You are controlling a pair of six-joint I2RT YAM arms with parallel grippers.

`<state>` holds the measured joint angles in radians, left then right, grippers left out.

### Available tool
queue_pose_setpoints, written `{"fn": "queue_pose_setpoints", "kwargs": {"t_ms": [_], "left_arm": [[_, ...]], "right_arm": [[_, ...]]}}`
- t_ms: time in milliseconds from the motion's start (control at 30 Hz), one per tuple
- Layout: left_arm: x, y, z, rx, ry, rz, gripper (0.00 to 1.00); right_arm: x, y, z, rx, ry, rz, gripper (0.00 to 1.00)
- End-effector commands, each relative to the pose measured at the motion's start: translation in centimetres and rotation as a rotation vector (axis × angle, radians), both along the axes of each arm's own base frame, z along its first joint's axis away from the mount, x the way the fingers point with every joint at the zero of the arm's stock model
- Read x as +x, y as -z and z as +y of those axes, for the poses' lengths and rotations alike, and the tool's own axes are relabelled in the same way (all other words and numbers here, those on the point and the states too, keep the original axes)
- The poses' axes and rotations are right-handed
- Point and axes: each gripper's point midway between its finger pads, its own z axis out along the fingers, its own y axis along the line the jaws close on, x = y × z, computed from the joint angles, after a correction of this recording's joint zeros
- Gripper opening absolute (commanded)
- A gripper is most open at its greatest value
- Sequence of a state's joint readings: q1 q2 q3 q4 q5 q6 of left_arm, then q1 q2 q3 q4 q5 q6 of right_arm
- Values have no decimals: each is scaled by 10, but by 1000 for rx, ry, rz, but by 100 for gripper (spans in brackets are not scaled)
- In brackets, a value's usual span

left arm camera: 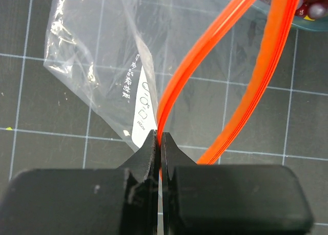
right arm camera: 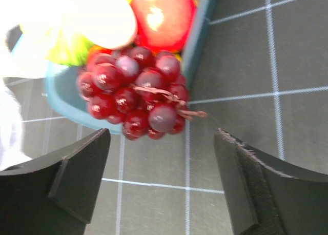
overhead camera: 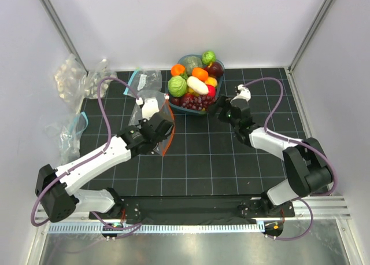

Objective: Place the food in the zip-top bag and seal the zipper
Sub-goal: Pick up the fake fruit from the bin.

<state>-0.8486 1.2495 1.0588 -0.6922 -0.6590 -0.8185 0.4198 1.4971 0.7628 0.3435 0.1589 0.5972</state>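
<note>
I need to move my right gripper left in the top view, around the purple grapes' near end, as it sticks out past the bowl's rim.
The clear zip-top bag [overhead camera: 151, 105] lies on the black grid mat, its mouth open toward the bowl. My left gripper [overhead camera: 162, 129] is shut on one side of the orange-red zipper [left arm camera: 202, 60], pinched at the fingertips [left arm camera: 160, 138]; the other side of the zipper [left arm camera: 259, 81] bows away, and the bag's film [left arm camera: 97, 60] lies to the left. The food sits piled in a blue bowl [overhead camera: 171, 99]: cabbage [overhead camera: 177, 86], oranges [overhead camera: 199, 74], a white vegetable [overhead camera: 197, 85]. My right gripper [overhead camera: 219, 107] is open and empty, just short of the purple-red grapes [right arm camera: 136, 99] hanging over the bowl rim [right arm camera: 61, 99], below the red apple [right arm camera: 161, 17].
Other clear bags with teal strips lie at the back left [overhead camera: 141, 77] and the left edge [overhead camera: 71, 132]. Crumpled clear bags [overhead camera: 72, 77] sit in the far left corner. White walls enclose the mat on three sides.
</note>
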Motion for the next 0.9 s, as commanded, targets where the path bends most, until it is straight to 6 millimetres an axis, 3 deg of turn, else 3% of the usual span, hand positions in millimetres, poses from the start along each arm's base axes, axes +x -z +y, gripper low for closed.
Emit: {"fn": "queue_pose_setpoints", "kwargs": {"t_ms": [0,100,200,267,300,633,700,867], "left_arm": [[8,-10,-6,-53,-22,-47,0],[9,-11,-5,-59,-29,-53,1],[9,-10,-5,-56,-34,-55,1],[9,-10,-6,-57,-31,-52,1],[9,-10,-6,-57,-28,-53,0],[11,-7,-7,-32,-16,-54,0],[12,-6,-8,-32,-11,-50,0],[11,-2,-20,-46,44,-20,0]], "right_arm": [[13,-44,12,133,-41,-151,84],[15,-39,13,135,-46,-142,81],[22,-27,18,124,-53,-116,93],[28,-28,23,117,-71,-114,96],[30,-15,25,106,-78,-81,97],[57,-17,45,95,-141,-103,99],[58,-18,43,86,-137,-113,95],[60,-23,38,2,-148,-139,68]]}}
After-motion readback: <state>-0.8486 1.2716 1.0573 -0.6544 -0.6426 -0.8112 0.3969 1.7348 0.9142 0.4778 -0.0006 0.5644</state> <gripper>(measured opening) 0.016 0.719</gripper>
